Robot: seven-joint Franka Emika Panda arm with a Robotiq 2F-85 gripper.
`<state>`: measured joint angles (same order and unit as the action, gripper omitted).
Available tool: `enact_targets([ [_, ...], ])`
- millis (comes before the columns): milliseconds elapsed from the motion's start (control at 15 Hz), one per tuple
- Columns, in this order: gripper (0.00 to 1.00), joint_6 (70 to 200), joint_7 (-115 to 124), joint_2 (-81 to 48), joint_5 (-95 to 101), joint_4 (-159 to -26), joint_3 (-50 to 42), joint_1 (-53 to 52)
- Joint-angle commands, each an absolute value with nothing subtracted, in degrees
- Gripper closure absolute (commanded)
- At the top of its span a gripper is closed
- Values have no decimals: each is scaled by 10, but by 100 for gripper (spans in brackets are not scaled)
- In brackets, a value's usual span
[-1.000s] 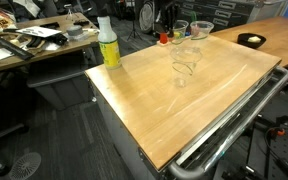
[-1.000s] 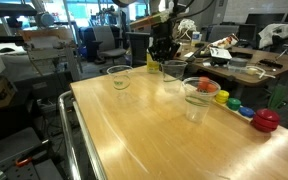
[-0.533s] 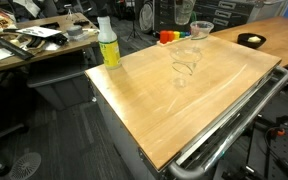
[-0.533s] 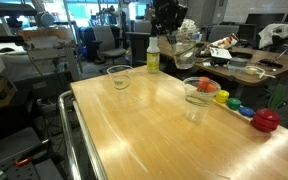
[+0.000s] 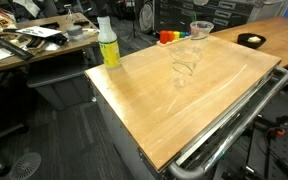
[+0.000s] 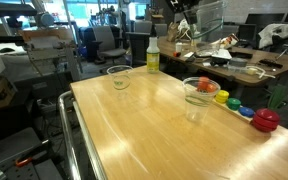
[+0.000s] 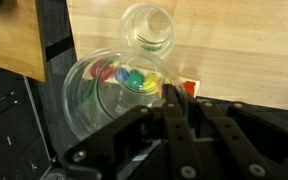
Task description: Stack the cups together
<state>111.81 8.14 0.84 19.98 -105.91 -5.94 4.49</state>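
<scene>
The robot needs to lower its gripper next over the opening of the clear cup (image 6: 199,85) nearest the rainbow-coloured pieces and let go of the held cup's rim, because the cup on the table stands below the gripper.
My gripper (image 7: 174,100) is shut on the rim of a clear cup (image 7: 104,92) and holds it high above the wooden table (image 7: 244,40). The rainbow-coloured object shows through the cup's wall. Another clear cup (image 7: 149,26) stands on the table below. In an exterior view the gripper (image 6: 180,8) is at the top edge with the held cup (image 6: 187,24) under it. Two clear cups (image 6: 118,77) (image 6: 196,96) stand on the table. In an exterior view a clear cup (image 5: 201,28) stands at the far edge, a fainter clear cup is mid-table, and the gripper is out of view.
A white bottle with a yellow-green label and a black spray top (image 5: 107,42) (image 6: 152,55) stands at a table corner. A row of rainbow-coloured pieces (image 6: 246,108) (image 5: 167,37) lies along one edge. A metal rail (image 5: 234,125) runs along the table's side. Cluttered desks and chairs surround the table.
The gripper has risen with the clear cup, from table level to above the top of one exterior view. The other cups, the bottle and the rainbow pieces have not moved.
</scene>
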Motion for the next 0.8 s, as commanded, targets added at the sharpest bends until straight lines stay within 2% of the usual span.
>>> enact_targets([
  [0,97,1108,64,9,188,-1069,-64,56],
  [733,98,1097,24,-33,122,-1066,-77,73],
])
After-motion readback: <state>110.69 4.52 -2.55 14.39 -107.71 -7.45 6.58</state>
